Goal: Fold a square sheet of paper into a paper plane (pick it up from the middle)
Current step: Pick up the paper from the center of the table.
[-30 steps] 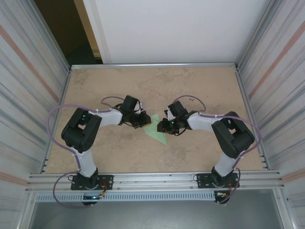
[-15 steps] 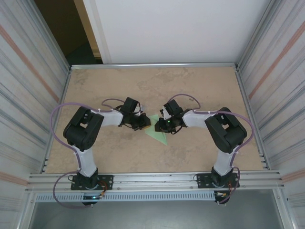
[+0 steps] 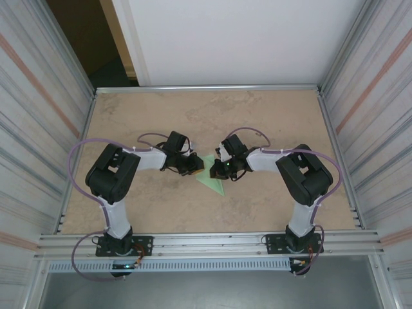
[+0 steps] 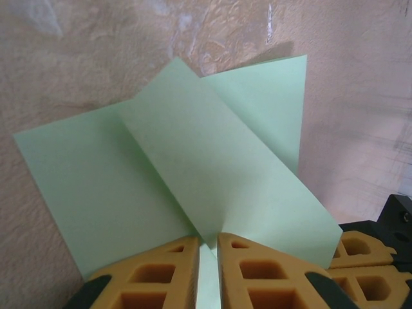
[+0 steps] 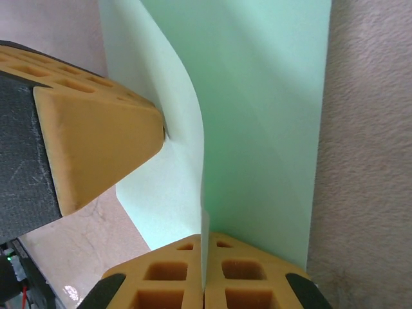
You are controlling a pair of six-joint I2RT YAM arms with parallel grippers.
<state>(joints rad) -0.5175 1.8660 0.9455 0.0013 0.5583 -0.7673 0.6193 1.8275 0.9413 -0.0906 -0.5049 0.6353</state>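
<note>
The robot's right gripper will next go up and outward and let go of the paper's upright flap above the open table, because that free part of the table is outward of the gripper.
The pale green sheet of paper (image 3: 213, 179), partly folded with raised flaps, lies at the table's middle between both arms. My left gripper (image 3: 195, 166) comes in from the left and is part open around a ridge of the paper (image 4: 193, 167); the paper runs down between the orange pads of that gripper (image 4: 207, 257). From the right, my right gripper (image 3: 217, 168) is shut on an upright flap of the paper (image 5: 257, 116), the pads of that gripper (image 5: 204, 267) pressed together on its edge. A left fingertip (image 5: 96, 141) touches the same flap.
The tan table (image 3: 270, 122) has free room behind and to both sides of the arms. Striped curtains hang left and right, and an aluminium rail (image 3: 206, 241) runs along the near edge.
My right gripper has moved a little left toward the left gripper and closed its jaws on the paper flap. The left arm has hardly moved.
</note>
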